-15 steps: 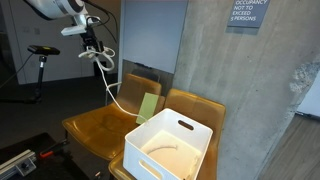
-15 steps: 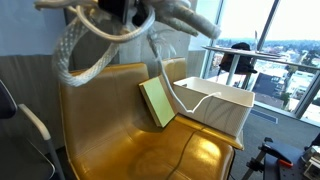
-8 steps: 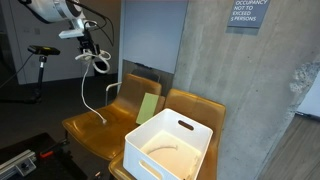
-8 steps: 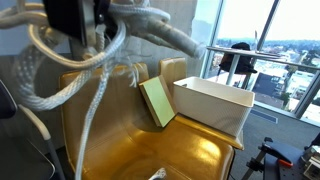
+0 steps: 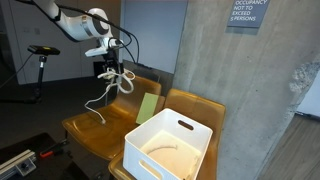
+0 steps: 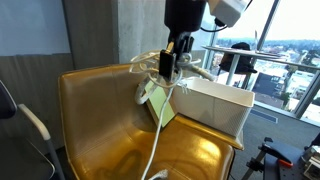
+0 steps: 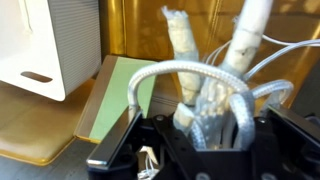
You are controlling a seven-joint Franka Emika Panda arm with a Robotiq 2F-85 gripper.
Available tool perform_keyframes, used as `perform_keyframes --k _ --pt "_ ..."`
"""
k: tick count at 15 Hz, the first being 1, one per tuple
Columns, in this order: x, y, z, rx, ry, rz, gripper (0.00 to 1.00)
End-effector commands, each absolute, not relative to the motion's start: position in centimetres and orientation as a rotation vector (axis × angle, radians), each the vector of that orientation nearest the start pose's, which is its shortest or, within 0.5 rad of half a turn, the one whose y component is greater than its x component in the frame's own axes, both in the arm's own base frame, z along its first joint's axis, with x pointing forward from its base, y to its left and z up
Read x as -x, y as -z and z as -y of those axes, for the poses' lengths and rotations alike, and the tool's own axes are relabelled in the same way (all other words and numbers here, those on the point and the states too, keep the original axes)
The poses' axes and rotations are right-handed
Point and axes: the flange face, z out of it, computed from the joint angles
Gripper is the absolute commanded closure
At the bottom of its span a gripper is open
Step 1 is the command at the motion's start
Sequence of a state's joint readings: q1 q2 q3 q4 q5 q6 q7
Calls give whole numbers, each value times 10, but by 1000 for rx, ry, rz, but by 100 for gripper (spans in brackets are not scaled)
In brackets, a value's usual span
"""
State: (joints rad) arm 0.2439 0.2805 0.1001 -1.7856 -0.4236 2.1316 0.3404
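I need to lower the rope bundle with my gripper next, shift it toward the white bin (image 6: 215, 103) and let it go over the seat before the green pad (image 6: 174, 145), because that spot is clear.
My gripper (image 5: 112, 72) (image 6: 177, 62) is shut on a bundle of thick white rope (image 5: 118, 82) (image 6: 152, 68), held in the air over the yellow-brown chair seats (image 5: 90, 128) (image 6: 110, 140). A loose end of the rope (image 5: 96, 105) hangs down to the seat (image 6: 155, 155). In the wrist view the rope loops (image 7: 210, 95) fill the space between the fingers (image 7: 116, 145). A green book or pad (image 5: 148, 106) (image 6: 158, 105) (image 7: 112, 95) leans against the chair back just below the gripper. A white bin (image 5: 170, 143) (image 6: 215, 103) (image 7: 45, 45) stands beside it.
A concrete wall (image 5: 240, 90) rises behind the chairs. A black stand (image 5: 40, 60) is at the back in an exterior view. Windows and a railing (image 6: 270, 70) lie beyond the bin. A white tube (image 6: 30, 125) crosses one lower corner.
The gripper has carried the rope bundle sideways and down toward the green pad and the bin. The rope's loose end now trails onto the seat.
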Motion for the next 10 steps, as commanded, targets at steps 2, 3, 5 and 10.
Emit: perform_keyframes --k 2,3,5,10 --pt "-599 -367 -149 3408 253 295 100" --pt "-598 -360 -143 3405 248 286 100" --pt "-596 -349 -136 3400 251 273 100" --pt "-598 -344 -145 3361 328 280 100"
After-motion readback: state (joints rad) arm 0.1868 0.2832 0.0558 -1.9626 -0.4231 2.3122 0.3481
